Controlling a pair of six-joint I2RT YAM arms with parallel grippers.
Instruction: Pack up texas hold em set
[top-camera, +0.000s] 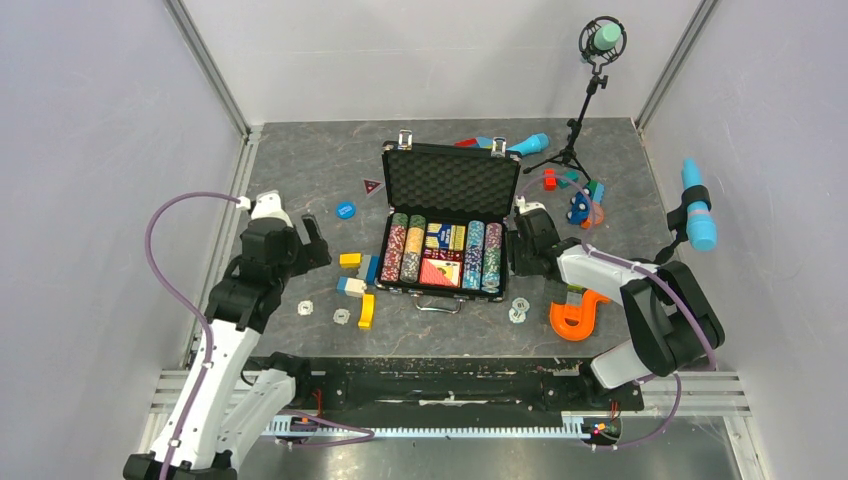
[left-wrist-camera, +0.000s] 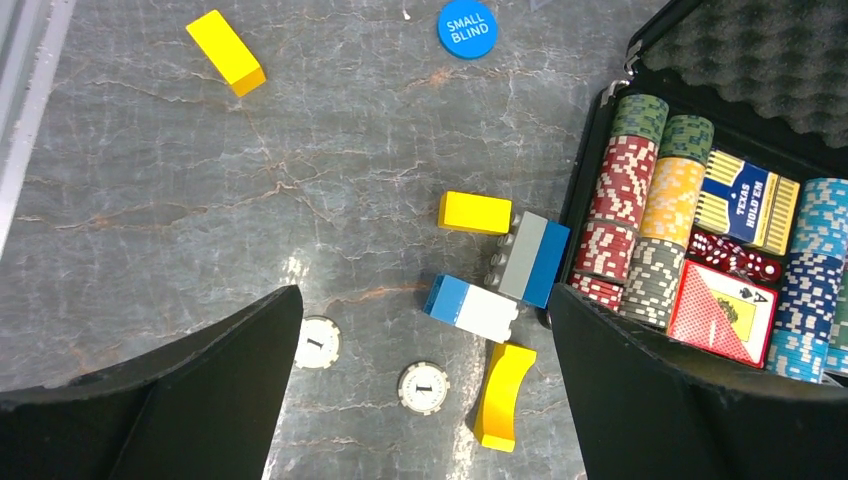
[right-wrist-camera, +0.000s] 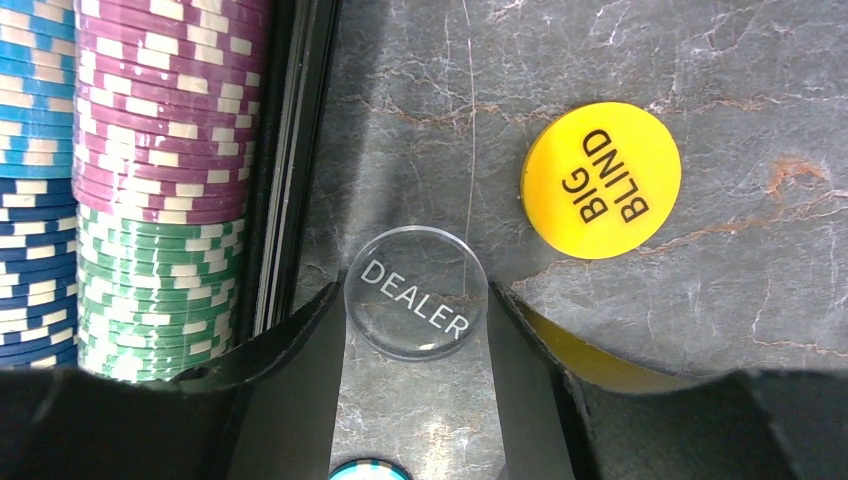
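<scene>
My right gripper lifts next, carries the DEALER button left in the top view and releases it onto the blue card deck (top-camera: 444, 237), because the deck's top is clear.
The black briefcase (top-camera: 447, 180) lies open mid-table, foam lid up, with rows of chips (left-wrist-camera: 625, 190), card decks (left-wrist-camera: 745, 200) and red dice (left-wrist-camera: 740, 258) inside. My left gripper (top-camera: 310, 245) hangs open above the table left of the case (left-wrist-camera: 760, 50). Two white chips (left-wrist-camera: 318, 342) (left-wrist-camera: 423, 387) lie between its fingers. A blue SMALL BLIND button (left-wrist-camera: 467, 28) lies farther off. My right gripper (top-camera: 522, 245) is low at the case's right side. Its fingers touch both edges of the clear DEALER button (right-wrist-camera: 416, 292). A yellow BIG BLIND button (right-wrist-camera: 601, 180) lies beside it.
Toy blocks (left-wrist-camera: 497, 300) lie against the case's left side, and more sit at the back right (top-camera: 580, 200). An orange curved piece (top-camera: 575, 315) and two loose chips (top-camera: 518, 310) lie front right. A microphone stand (top-camera: 580, 120) stands at the back. A blue microphone (top-camera: 697, 215) is at the right wall.
</scene>
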